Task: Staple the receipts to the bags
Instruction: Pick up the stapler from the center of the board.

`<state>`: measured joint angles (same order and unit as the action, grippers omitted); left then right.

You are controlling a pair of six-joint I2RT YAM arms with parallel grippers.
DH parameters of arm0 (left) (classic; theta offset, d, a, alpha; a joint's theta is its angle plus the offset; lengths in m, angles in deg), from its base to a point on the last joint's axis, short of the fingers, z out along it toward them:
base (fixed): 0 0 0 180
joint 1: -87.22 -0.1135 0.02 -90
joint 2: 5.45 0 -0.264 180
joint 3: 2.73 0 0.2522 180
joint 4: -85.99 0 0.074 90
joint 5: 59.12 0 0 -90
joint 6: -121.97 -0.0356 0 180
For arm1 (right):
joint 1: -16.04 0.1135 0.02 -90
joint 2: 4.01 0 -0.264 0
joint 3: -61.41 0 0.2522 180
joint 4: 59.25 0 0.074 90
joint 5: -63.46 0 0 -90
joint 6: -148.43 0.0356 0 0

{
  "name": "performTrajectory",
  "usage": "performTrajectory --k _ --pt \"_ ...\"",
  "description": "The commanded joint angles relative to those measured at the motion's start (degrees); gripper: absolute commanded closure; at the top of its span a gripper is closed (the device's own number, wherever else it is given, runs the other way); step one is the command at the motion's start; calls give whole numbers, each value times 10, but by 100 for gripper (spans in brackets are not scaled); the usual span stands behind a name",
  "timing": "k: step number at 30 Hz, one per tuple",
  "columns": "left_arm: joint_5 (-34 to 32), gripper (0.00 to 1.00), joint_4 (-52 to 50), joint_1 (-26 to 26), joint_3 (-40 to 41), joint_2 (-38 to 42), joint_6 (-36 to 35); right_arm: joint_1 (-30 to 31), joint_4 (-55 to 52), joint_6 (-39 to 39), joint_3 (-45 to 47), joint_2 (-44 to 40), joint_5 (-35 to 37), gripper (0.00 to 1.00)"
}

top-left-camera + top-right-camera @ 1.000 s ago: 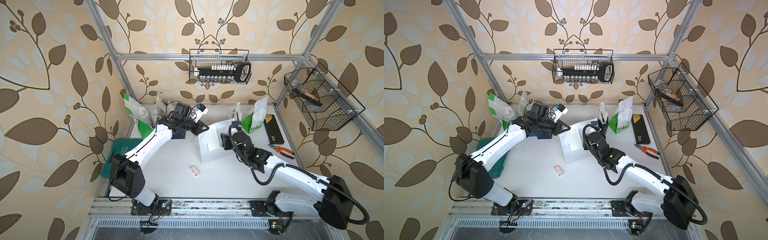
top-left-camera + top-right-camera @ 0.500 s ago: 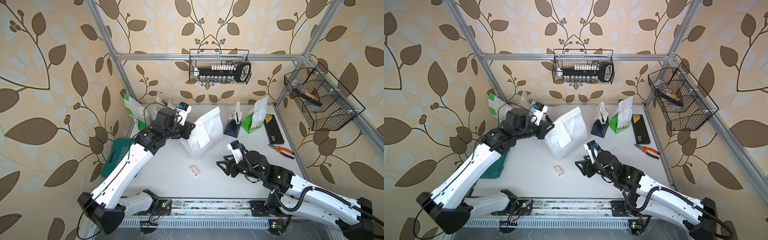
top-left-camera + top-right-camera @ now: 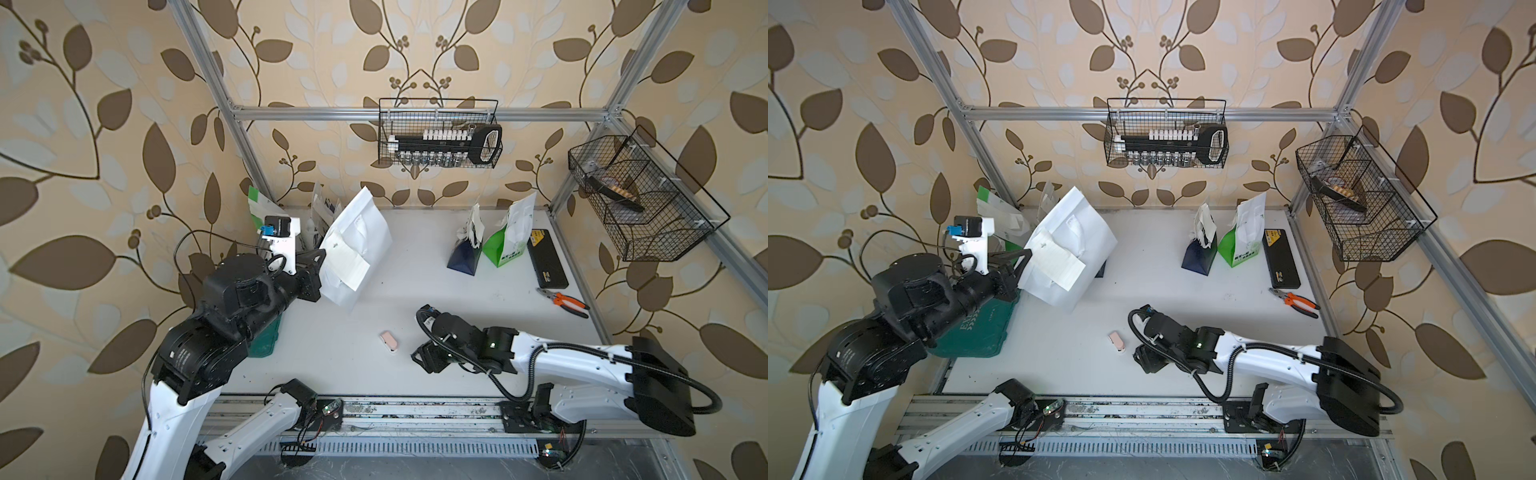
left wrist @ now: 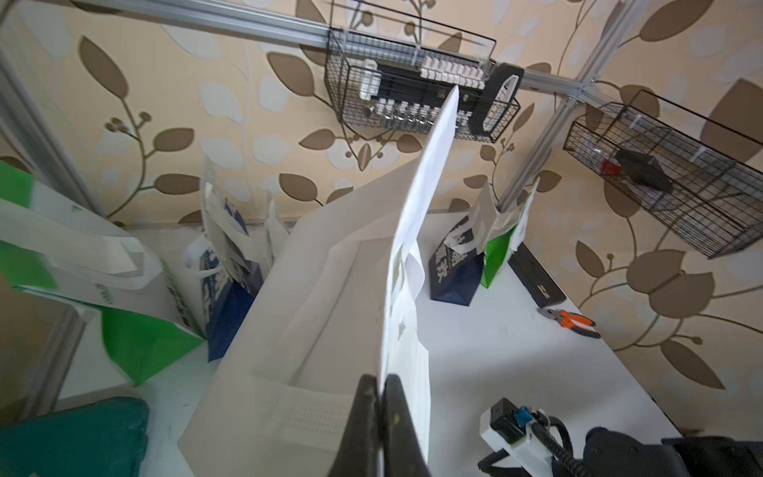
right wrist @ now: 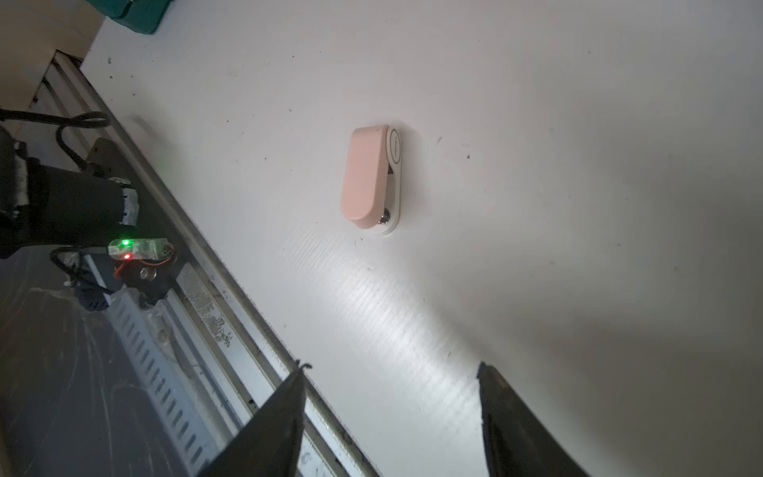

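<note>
The stapler is ahead and below, toward the teal case. My right gripper should next move over the pink stapler (image 3: 389, 340) (image 5: 369, 177) and lower its fingers on both sides of the stapler's long sides.
My left gripper (image 3: 321, 252) (image 3: 1026, 251) (image 4: 382, 378) is shut on the side edge of a plain white bag (image 3: 368, 232) (image 3: 1090, 235) (image 4: 313, 297). The bag hangs tilted above the table at the back left. A cream receipt (image 3: 345, 261) (image 3: 1055, 261) (image 4: 415, 371) lies on the bag's face, right by the fingertips. My right gripper (image 3: 419, 360) (image 3: 1142, 360) (image 5: 390, 365) is open and empty, low over the table near its front edge. A small pink stapler (image 3: 389, 340) (image 3: 1117, 342) (image 5: 369, 177) lies just ahead of it, untouched.
A navy bag (image 3: 462, 257) and a green bag (image 3: 503, 247) stand at the back right with slips at their tops. More bags (image 4: 136, 289) lean in the back left corner. A teal case (image 3: 971, 332), a black case (image 3: 546, 259) and pliers (image 3: 563, 301) lie along the sides.
My right gripper has left the bag, drawn back toward the table's front beside the stapler, and opened a little wider. My left arm has carried the bag up and to the left.
</note>
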<state>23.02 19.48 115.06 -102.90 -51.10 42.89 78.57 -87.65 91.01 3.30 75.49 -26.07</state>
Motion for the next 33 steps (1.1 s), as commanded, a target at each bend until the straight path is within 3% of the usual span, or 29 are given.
performTrajectory --k 1,8,12,19,21,28,33 --pt "-79 100 -33 5 -25 8 -25 2 33 -3 -73 79 15 37" --pt "-87 100 -55 4 -45 13 -40 3 -51 -15 -233 245 28 42" --pt "-93 100 -55 5 -47 20 -46 4 -77 -9 -259 286 51 45" --pt "-82 100 -53 5 -38 16 -53 10 -139 -29 -326 354 93 59" --pt "-77 100 -53 5 -39 16 -54 9 -147 -29 -331 362 102 67" --pt "-18 100 -63 5 -51 3 -59 -6 -90 -8 -217 246 145 100" --pt "85 100 -42 5 -32 -10 -45 -39 -52 2 -90 79 175 100"
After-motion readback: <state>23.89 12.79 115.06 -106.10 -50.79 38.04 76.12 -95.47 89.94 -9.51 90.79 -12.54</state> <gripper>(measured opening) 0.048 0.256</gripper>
